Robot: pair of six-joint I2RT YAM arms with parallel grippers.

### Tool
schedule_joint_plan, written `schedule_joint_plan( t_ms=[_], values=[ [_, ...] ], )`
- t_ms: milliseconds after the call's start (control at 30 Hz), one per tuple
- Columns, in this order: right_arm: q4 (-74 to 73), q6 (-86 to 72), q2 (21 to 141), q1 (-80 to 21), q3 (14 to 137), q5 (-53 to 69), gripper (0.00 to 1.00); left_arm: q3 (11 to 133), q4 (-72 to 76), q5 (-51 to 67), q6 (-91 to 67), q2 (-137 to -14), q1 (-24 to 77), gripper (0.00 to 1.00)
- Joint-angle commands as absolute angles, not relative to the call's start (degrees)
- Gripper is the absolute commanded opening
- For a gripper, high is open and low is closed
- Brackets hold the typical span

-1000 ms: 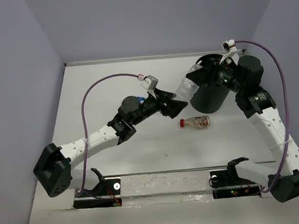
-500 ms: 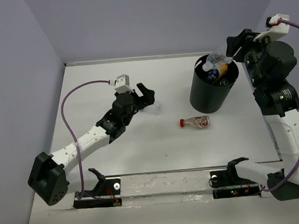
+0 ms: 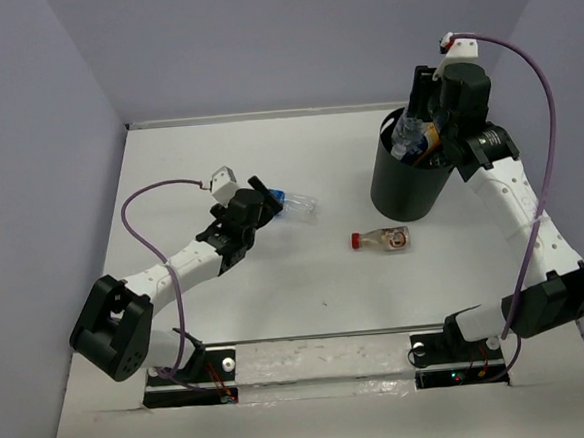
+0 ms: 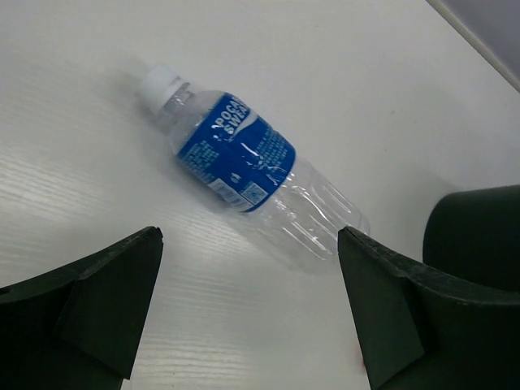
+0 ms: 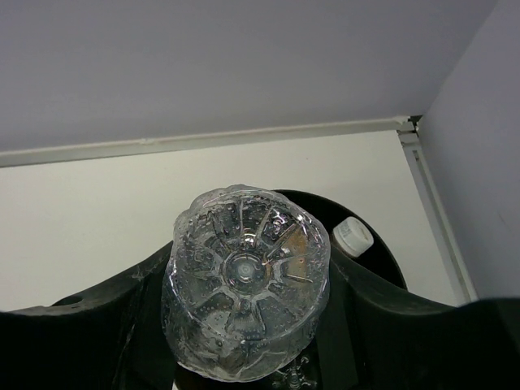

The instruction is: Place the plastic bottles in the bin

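The robot's left gripper needs to come down, with its fingers spread, onto the upper part of the bottle's blue label, since the bottle has its full width there.
A clear bottle with a blue label and a white cap lies on its side on the table. My left gripper is open right beside it, and its wide-spread fingers touch nothing. The black bin stands at the back right. My right gripper hangs over the bin's mouth, shut on a clear bottle whose base faces the camera. Another bottle's white cap shows inside the bin. A small red-capped bottle lies in front of the bin.
Grey walls close in the table on the left, back and right. The back wall's edge runs just behind the bin. Both arm bases and a mounting rail sit at the near edge.
My left arm drew back leftward from the bin and its jaws stayed wide open at the blue-labelled bottle. My right arm swung the clear bottle over the bin's mouth.
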State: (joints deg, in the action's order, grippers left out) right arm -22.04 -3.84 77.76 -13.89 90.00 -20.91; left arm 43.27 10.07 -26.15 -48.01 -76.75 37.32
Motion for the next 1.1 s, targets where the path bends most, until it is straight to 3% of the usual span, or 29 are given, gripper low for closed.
schedule_joint_plan(
  t_ms=[0,233,333,367,467,733,900,1067],
  values=[
    [-17.3,-4.9,79.7,-13.7,88.3,-18.0,0.14,38.9,14.5,-30.0,-54.1,-75.3,34.2,0.99],
    [-14.4,-8.0,82.5,-13.2,79.5,-14.4,0.18,40.2,15.1,-27.9,-56.2,-80.1,32.0,0.99],
    [-14.5,-8.8,81.5,-13.2,78.1,-14.9,0.49,40.1,16.5,-26.7,-56.9,-81.4,31.4,0.99],
    [-14.8,-8.9,80.6,-13.2,78.2,-14.9,0.71,40.2,17.2,-26.4,-57.0,-82.2,31.3,0.99],
    [-18.1,-9.4,79.5,-13.2,81.1,-15.5,0.95,41.4,17.2,-25.6,-57.7,-84.3,30.9,0.99],
    [-26.2,-10.0,72.8,-13.2,87.1,-7.1,1.00,44.8,17.8,-24.3,-59.4,-89.9,28.4,0.99],
    [-26.3,-11.0,68.0,-14.7,82.5,1.4,1.00,46.0,22.0,-23.3,-59.5,-93.0,27.6,0.99],
    [-26.1,-10.8,66.4,-21.0,76.8,2.2,1.00,48.4,23.8,-19.9,-59.3,-97.8,27.5,0.99]
  ],
)
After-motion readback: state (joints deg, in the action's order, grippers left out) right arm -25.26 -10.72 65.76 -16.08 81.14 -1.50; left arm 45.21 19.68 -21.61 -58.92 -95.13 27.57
